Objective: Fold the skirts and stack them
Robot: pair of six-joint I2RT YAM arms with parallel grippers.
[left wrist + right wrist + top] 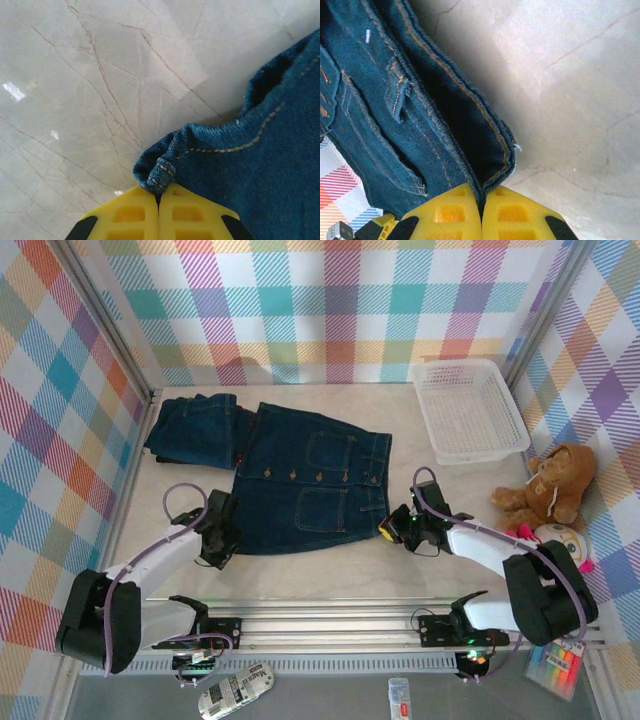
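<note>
The skirt still lies spread flat, so my right gripper needs to carry its pinched near corner up and outward first to get it to the far waistband corner [386,439].
A dark blue denim skirt [305,485] with buttons and pockets lies spread flat in the middle of the table. My left gripper [222,537] is shut on its near left hem corner [157,172], the cloth bunched between the yellow fingers [125,215]. At the near right corner, the waistband edge [492,175] is pinched in my shut right gripper [388,527]. A second dark blue denim skirt [195,428] lies folded at the back left, with a sliver of red cloth [243,445] showing beside it.
A white mesh basket [468,410] stands at the back right. A brown teddy bear [548,485] and a round white toy [555,538] sit along the right wall. Bare marble table [75,75] lies left of the skirt.
</note>
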